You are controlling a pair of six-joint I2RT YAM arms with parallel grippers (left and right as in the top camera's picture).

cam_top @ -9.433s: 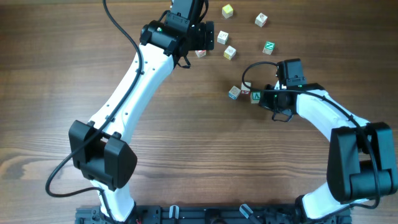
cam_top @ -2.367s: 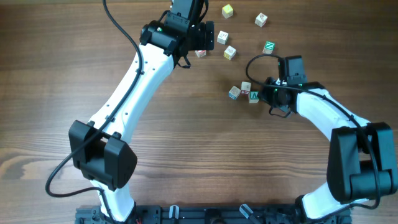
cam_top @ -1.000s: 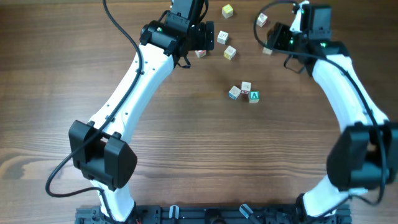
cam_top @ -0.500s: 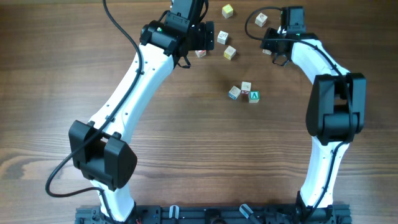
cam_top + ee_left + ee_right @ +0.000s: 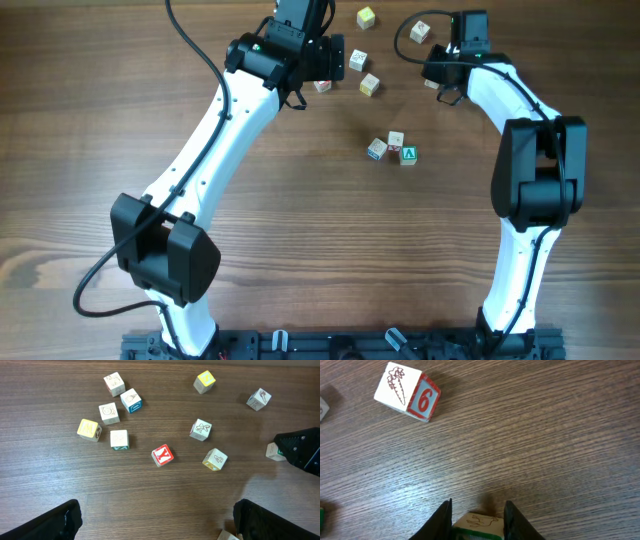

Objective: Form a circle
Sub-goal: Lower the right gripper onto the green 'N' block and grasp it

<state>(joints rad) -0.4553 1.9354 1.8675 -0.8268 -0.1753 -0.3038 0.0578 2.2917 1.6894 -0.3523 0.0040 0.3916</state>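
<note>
My right gripper carries its cube back and to the left in the overhead view next. It releases the cube at the cluster's near side, where the circle stands open.
The circle stands as a tight cluster of three letter cubes in the middle of the table: a blue-marked one (image 5: 375, 148), a red-marked one (image 5: 396, 139) and a green-faced one (image 5: 408, 154). At the back right, my right gripper (image 5: 436, 76) (image 5: 477, 512) is low on the table, shut on a green-edged cube (image 5: 479, 524) with a drawing on its top face. My left gripper (image 5: 330, 62) (image 5: 160, 525) hovers wide open at the back centre with nothing between its fingers. A pale cube (image 5: 225, 536) lies just beside its right finger (image 5: 272, 517).
Loose cubes lie scattered at the back: yellow (image 5: 366, 16), white (image 5: 358, 60), tan (image 5: 370, 84), and a red 6 with a carrot (image 5: 420, 32) (image 5: 407, 392). The left wrist view shows several more, including a red Y cube (image 5: 162, 455). The right arm's cable loops above the table.
The right arm moved towards the back of the table, and its jaws closed in on the green-edged cube. The left arm and the three-cube cluster have not moved.
</note>
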